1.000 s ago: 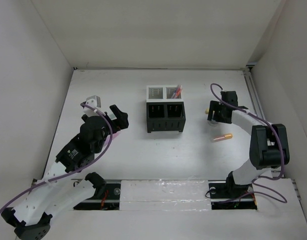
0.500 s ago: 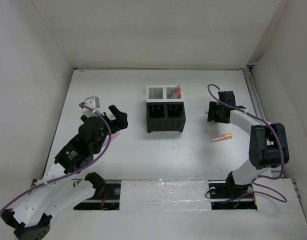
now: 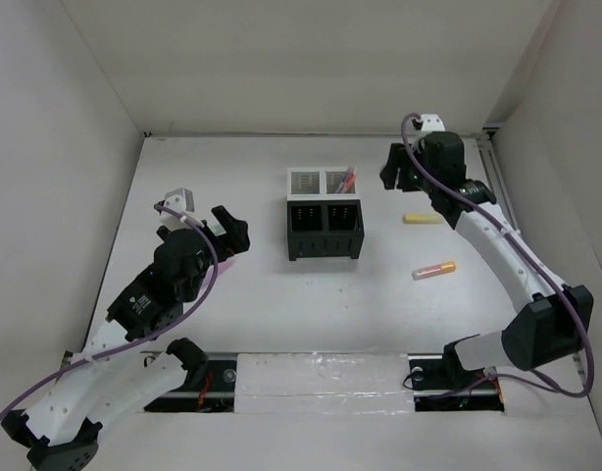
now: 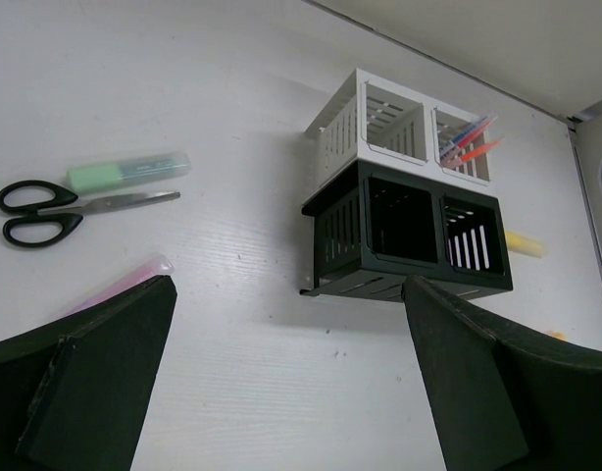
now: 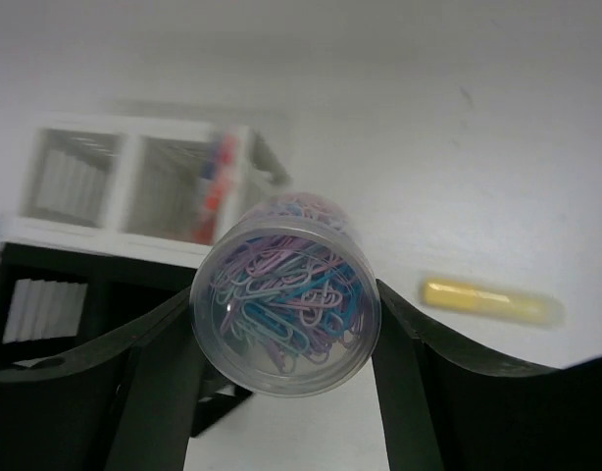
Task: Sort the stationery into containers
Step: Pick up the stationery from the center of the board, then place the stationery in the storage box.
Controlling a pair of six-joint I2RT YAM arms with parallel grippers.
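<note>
I need to move my right gripper left in the top view next, then down into the empty white mesh bin [image 3: 305, 183] [image 5: 74, 177] and let go of the tub there, because the other white bin holds pens.
The containers [image 3: 325, 214] stand mid-table: two white mesh bins behind, two black slotted ones in front, with red-orange pens [image 3: 348, 179] in the back right one. My right gripper [image 3: 397, 169] hovers just right of them, shut on a small round clear tub of coloured paper clips [image 5: 284, 306]. A yellow marker [image 3: 423, 218] and an orange marker [image 3: 434, 269] lie on the table right of the bins. My left gripper [image 3: 232, 231] is open and empty, left of the bins. Black-handled scissors [image 4: 46, 211], a green marker [image 4: 129, 170] and a pink marker [image 4: 125, 283] lie by it.
White walls close in the table on the left, back and right. The bins also show in the left wrist view [image 4: 409, 216], with the yellow marker [image 4: 524, 243] beyond them. A rail runs along the right edge.
My right arm has risen from beside the yellow marker and swung back and left toward the bins with the tub. The yellow marker now lies uncovered. The left arm has barely moved.
</note>
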